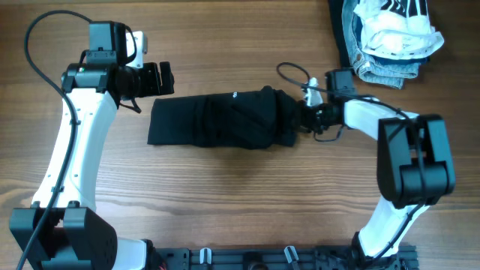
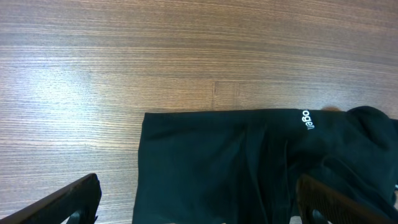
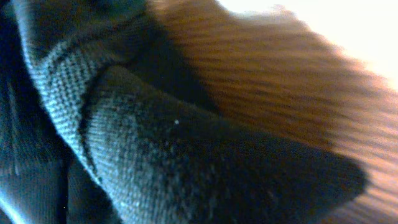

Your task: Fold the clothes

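I will next lift the garment's bunched end with my right gripper, carry it across and let it go at the garment's flat, uncovered end (image 1: 172,121), to the gripper's left in the overhead view.
The clothes (image 1: 217,120) are one black garment, gathered into a long band across the middle of the wooden table. My left gripper (image 1: 154,79) hovers open just behind the band's left end. In the left wrist view its dark fingers (image 2: 74,199) stand wide apart over the garment's (image 2: 249,168) left edge, with small white lettering on the cloth. My right gripper (image 1: 301,120) is low at the bunched right end, shut on the cloth. In the right wrist view, black knit fabric (image 3: 186,155) covers the left and lower part of the frame and hides the fingers, with bare wood at the upper right.
A heap of blue denim (image 1: 382,69) and white fabric with black stripes (image 1: 397,34) lies at the back right corner. A black cable (image 1: 292,71) loops behind my right wrist. The arm bases stand along the front edge.
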Motion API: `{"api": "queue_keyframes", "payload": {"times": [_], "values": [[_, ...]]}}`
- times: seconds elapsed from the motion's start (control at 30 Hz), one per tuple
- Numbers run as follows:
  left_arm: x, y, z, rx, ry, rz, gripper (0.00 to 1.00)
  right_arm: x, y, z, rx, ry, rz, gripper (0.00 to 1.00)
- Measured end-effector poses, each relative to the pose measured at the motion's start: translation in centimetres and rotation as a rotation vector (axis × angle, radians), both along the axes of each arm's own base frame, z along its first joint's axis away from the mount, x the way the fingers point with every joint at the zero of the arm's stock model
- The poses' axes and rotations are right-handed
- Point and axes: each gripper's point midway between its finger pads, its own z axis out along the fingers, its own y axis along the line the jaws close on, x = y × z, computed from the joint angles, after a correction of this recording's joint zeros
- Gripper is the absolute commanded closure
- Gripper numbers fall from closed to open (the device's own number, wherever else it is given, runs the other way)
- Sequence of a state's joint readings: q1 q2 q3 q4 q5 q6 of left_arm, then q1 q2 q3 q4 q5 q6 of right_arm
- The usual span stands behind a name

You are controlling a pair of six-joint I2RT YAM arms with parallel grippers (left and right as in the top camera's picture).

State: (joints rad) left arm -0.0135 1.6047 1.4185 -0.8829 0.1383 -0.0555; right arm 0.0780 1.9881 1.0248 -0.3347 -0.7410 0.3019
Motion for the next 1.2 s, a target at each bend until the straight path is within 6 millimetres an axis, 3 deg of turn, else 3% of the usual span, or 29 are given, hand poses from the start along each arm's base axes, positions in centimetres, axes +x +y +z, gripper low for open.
{"api": "queue_keyframes", "payload": {"times": [0.33, 0.4, 0.57, 0.77, 0.87, 1.0, 1.2], "values": [[0.0, 0.1, 0.0, 0.003, 0.000, 0.001, 0.00, -0.4, -9.7, 0.6, 0.068, 0.105, -0.240, 0.96], [0.0, 0.0, 0.0, 0.002, 0.000, 0.001, 0.00, -0.7, -10.5, 1.5, 0.066, 0.111, -0.244, 0.96], [0.0, 0.1, 0.0, 0.003, 0.001, 0.001, 0.00, 0.1, -10.6, 6.1, 0.045, 0.056, -0.184, 0.96], [0.0, 0.6, -0.1, 0.032, 0.000, 0.017, 0.00, 1.5, -9.4, 13.5, -0.005, -0.080, -0.093, 0.96], [0.1, 1.1, -0.1, 0.056, 0.000, 0.030, 0.00, 1.8, -7.0, 16.7, -0.031, -0.159, -0.023, 0.96], [0.1, 1.7, -0.1, 0.087, -0.001, 0.048, 0.00, 1.7, -2.8, 18.6, -0.037, -0.217, 0.072, 0.96], [0.3, 2.4, 0.0, 0.119, -0.010, 0.067, 0.00, 0.9, 4.2, 18.8, -0.053, -0.259, 0.183, 0.96]]}}
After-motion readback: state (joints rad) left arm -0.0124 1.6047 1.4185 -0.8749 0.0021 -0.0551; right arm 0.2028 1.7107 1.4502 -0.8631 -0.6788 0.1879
